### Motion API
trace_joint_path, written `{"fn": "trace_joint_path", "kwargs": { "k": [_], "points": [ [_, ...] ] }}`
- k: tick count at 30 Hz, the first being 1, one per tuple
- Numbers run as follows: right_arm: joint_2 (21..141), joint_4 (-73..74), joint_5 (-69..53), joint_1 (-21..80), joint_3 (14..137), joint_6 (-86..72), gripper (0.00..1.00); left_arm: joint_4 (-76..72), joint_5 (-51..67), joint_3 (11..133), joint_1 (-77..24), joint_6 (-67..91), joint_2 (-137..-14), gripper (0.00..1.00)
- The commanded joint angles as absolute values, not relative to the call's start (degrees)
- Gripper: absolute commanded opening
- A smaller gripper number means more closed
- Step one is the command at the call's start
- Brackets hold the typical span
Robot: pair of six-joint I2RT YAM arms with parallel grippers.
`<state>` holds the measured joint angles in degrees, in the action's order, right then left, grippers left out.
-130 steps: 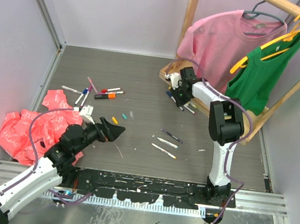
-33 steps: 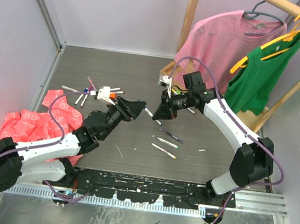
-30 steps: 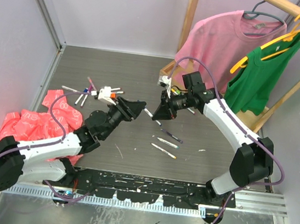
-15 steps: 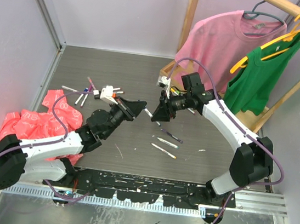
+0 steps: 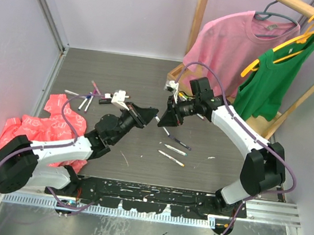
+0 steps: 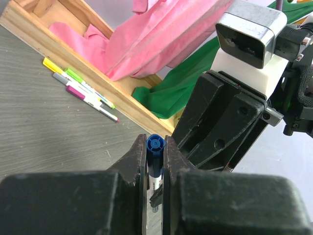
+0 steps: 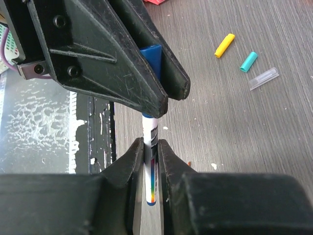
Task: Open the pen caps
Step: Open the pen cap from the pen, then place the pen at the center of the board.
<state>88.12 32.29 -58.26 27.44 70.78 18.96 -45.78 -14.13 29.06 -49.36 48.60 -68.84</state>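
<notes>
Bare tabletop by the dark pen (image 5: 186,136) lies below my right gripper, to the right in the top view. It pulls that way off the cap next, descends and releases.
One pen (image 5: 157,118) hangs in the air over the middle of the table, held at both ends. My left gripper (image 6: 154,147) is shut on its blue pen cap (image 6: 154,152). From the opposite side my right gripper (image 7: 150,147) is shut on the white barrel (image 7: 149,126). The blue cap (image 7: 151,56) still sits on the barrel, wedged between the left fingers (image 7: 122,73). In the top view the left gripper (image 5: 152,114) and right gripper (image 5: 161,121) meet tip to tip.
Loose yellow (image 7: 224,45) and teal (image 7: 248,61) caps lie on the table. Three pens (image 5: 174,150) lie below the grippers, and more pens (image 5: 90,98) beside a pink bag (image 5: 28,129). The wooden rack (image 5: 271,132) with pink (image 5: 230,46) and green (image 5: 274,81) shirts stands at right, with pens (image 6: 80,88) along its base.
My left gripper has moved right, up to the right gripper, and shut on the pen's blue cap. The right gripper has carried the barrel up and toward the left gripper.
</notes>
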Motion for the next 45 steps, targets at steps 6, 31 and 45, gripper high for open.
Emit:
{"fn": "trace_joint_path", "kwargs": {
  "k": [6,31,45],
  "points": [
    [91.8,34.3,-59.1,28.0,73.5,20.4,0.01,-51.9,-9.6,38.8,-38.6,47.0,-69.1,0.00],
    [94.0,37.4,-15.6,28.3,71.1,31.1,0.03,-29.4,1.4,29.8,-23.2,52.5,-52.7,0.01],
    [102.4,42.1,-10.2,26.9,69.5,33.0,0.07,-21.6,5.7,24.8,-23.2,58.7,-56.1,0.03]
  ]
}}
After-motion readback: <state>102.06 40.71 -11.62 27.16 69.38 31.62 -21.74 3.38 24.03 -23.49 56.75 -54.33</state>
